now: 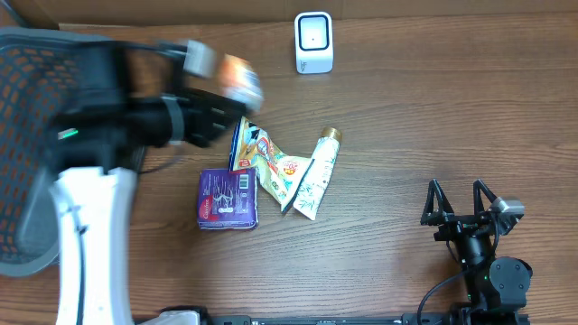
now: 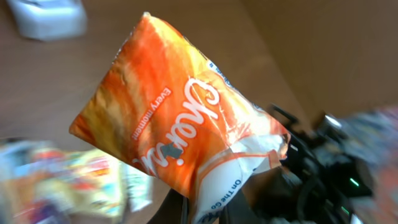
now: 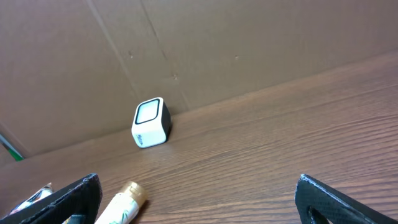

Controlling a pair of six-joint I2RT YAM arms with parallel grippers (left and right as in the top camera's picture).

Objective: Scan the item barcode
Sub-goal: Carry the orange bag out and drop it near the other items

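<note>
The pouch (image 1: pixel 238 79) goes back, to the right in the overhead view, and down for my left gripper's release next, as the tabletop past the white tube (image 1: pixel 358 193) is bare.
My left gripper (image 1: pixel 215 72) is shut on an orange and white snack pouch (image 1: pixel 238 79) and holds it in the air over the table's back left, blurred by motion. In the left wrist view the pouch (image 2: pixel 180 118) fills the frame, pinched at its white lower corner between the dark fingers (image 2: pixel 236 208). No barcode shows on the side facing that camera. The white barcode scanner (image 1: pixel 313 42) stands at the back centre, to the right of the pouch, and also shows as the scanner (image 3: pixel 151 122) against the cardboard wall. My right gripper (image 1: pixel 462 200) rests open and empty at the front right.
A purple box (image 1: pixel 228 197), a colourful crumpled packet (image 1: pixel 266 162) and a white tube with a gold cap (image 1: pixel 316 176) lie together mid-table. A grey plastic basket (image 1: pixel 32 135) stands at the left edge. A cardboard wall (image 3: pixel 236 43) lines the back.
</note>
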